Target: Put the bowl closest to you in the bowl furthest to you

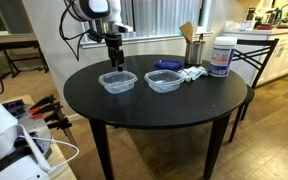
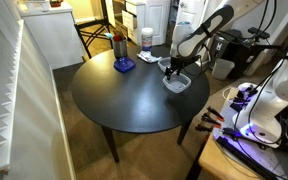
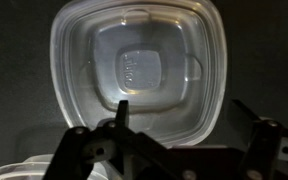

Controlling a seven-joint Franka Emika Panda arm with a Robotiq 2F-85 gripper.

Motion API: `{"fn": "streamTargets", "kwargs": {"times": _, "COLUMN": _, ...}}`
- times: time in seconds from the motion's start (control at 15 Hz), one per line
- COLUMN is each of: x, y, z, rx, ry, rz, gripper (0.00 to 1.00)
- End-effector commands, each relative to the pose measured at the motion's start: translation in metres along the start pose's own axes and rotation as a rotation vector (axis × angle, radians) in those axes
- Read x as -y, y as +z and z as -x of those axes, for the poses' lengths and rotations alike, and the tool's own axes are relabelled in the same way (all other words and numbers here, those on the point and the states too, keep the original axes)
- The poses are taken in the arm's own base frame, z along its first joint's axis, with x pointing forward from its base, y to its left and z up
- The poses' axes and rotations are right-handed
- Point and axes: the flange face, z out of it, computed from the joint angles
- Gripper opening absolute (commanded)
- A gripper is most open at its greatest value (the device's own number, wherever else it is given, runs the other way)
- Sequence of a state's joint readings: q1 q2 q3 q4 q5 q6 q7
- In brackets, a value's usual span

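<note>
The robot's gripper will next lower so that its open fingers straddle the rounded rim corner of the bowl (image 3: 210,119), because that corner is below the gripper, between its fingers.
Two clear plastic bowls sit side by side on the round black table (image 1: 134,105). My gripper (image 1: 114,62) hangs just above one bowl (image 1: 117,82); the other bowl (image 1: 164,81) stands beside it, apart from the gripper. In the wrist view this bowl (image 3: 134,65) fills the picture, upright and empty. The gripper (image 3: 184,115) is open. One finger is above the bowl and the other is out past its rim, and neither is inside it. The rim of the second bowl (image 3: 19,165) shows at the bottom corner. In an exterior view the gripper (image 2: 174,68) partly hides a bowl (image 2: 178,84).
Beyond the bowls are a blue lid-like item (image 1: 167,65), a white object (image 1: 192,73), a white canister (image 1: 220,57) and a holder with wooden utensils (image 1: 194,48). A chair (image 1: 259,55) stands behind the table. A side bench with cables and tools (image 1: 29,125) is nearby.
</note>
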State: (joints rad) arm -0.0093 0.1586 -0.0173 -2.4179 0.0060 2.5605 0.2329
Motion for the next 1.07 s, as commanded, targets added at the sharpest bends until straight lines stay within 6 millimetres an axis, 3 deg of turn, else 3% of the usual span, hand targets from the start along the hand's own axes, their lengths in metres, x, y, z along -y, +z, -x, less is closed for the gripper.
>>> {"fn": "streamTargets", "kwargs": {"times": 0.0, "x": 0.001, "y": 0.007, "z": -0.003, "rx": -0.010, "ry": -0.026, "rz": -0.011, "gripper": 1.00}}
{"fn": "streamTargets", "kwargs": {"times": 0.6, "x": 0.019, "y": 0.033, "z": -0.028, "rx": -0.036, "ry": -0.043, "rz": -0.013, "gripper": 1.00}}
{"fn": "streamTargets", "kwargs": {"times": 0.67, "x": 0.021, "y": 0.036, "z": -0.032, "rx": -0.034, "ry": -0.045, "rz": -0.013, "gripper": 0.76}}
{"fn": "streamTargets", "kwargs": {"times": 0.73, "x": 0.022, "y": 0.039, "z": -0.036, "rx": -0.027, "ry": -0.049, "rz": -0.011, "gripper": 0.74}}
{"fn": "streamTargets", "kwargs": {"times": 1.0, "x": 0.023, "y": 0.048, "z": -0.046, "rx": -0.018, "ry": -0.046, "rz": -0.007, "gripper": 0.47}}
